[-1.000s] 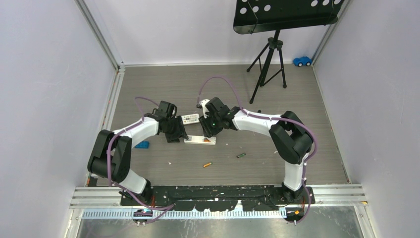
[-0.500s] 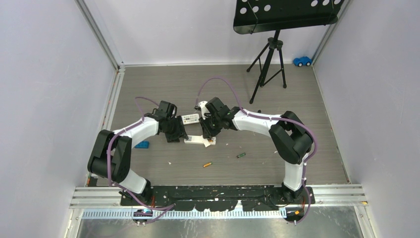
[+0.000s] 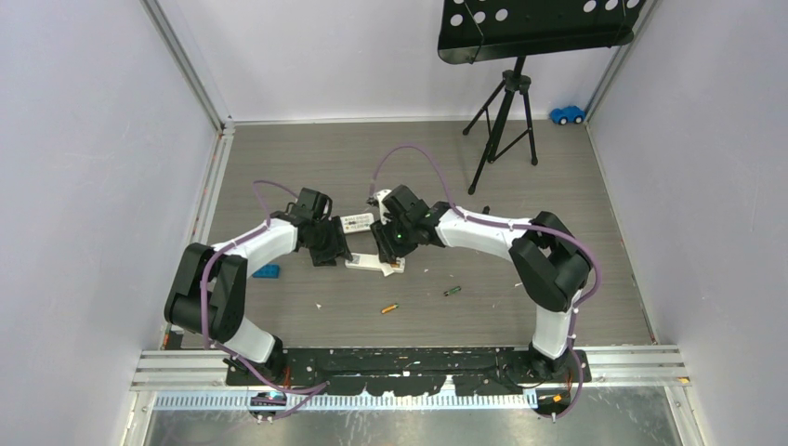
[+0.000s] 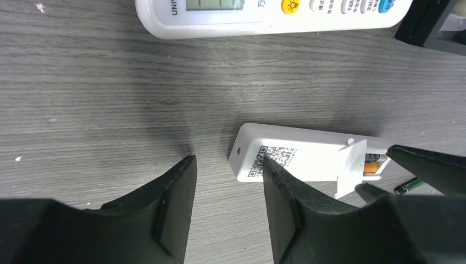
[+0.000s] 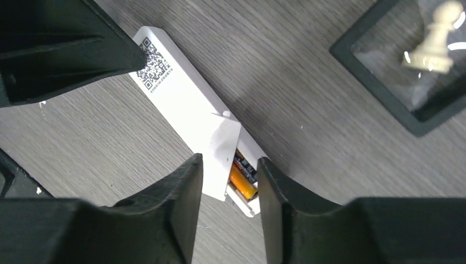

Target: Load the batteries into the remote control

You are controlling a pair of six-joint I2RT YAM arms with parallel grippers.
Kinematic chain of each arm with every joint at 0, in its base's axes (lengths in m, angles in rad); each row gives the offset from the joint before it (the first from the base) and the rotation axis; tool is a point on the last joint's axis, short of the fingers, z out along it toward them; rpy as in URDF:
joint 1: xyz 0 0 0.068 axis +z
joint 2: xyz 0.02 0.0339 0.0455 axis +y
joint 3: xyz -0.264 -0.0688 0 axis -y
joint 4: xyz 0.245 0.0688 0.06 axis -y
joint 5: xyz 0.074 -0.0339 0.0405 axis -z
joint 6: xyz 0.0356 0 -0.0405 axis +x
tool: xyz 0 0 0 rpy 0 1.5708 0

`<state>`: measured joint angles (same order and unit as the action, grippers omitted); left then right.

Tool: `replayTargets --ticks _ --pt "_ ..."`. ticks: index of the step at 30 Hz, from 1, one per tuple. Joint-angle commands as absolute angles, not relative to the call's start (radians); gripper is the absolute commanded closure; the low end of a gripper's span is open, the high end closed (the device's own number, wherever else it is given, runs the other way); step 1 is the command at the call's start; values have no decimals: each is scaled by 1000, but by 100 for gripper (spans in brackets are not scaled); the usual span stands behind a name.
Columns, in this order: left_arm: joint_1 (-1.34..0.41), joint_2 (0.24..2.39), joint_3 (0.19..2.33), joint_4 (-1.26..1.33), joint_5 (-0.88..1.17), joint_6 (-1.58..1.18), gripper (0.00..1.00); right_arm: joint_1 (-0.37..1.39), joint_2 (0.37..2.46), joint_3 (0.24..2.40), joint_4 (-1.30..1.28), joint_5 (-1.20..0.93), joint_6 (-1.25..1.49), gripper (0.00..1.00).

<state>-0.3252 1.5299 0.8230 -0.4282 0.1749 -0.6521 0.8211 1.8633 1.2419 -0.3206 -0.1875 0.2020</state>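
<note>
My right gripper needs to pull back and turn onto the crooked loose cover at its near end [image 3: 387, 272] [image 5: 215, 189], which pokes out beyond the remote control.
The remote control [image 3: 364, 264] [image 5: 181, 99] lies face down mid-table, QR label up, with its battery bay open at one end. An orange battery [image 5: 243, 183] and a dark battery [image 5: 245, 166] lie side by side in the bay. The loose white cover [image 5: 221, 154] rests tilted over them. My right gripper [image 5: 229, 160] [image 3: 390, 249] is open and straddles that end. My left gripper [image 4: 228, 162] [image 3: 331, 249] is open at the other end, one finger [image 4: 280, 187] over the QR label. Another orange battery [image 3: 389, 308] and a green-and-black battery [image 3: 452, 291] [image 4: 408, 187] lie on the table nearer the bases.
A shorter white remote [image 3: 356, 223] [image 4: 269, 14] lies face up just behind. A black-framed clear box with a white chess pawn [image 5: 420, 60] is next to it. A blue block [image 3: 267, 271] sits left, a music stand [image 3: 506, 121] and a blue toy car [image 3: 566, 114] at the back.
My right gripper has shifted a little to the left over the remote's open end. The left arm and the loose batteries have not moved.
</note>
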Motion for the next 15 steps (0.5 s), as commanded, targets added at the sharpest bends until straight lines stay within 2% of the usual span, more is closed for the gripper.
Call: replayTargets --ticks 1,5,15 --pt "-322 1502 854 -450 111 -640 51 901 1782 1296 -412 42 368 49" --pt "-322 1472 853 -462 101 -649 50 973 1780 1309 -525 213 537 42" --pt "-322 1451 852 -459 98 -658 45 1028 1773 1218 -489 262 795 38"
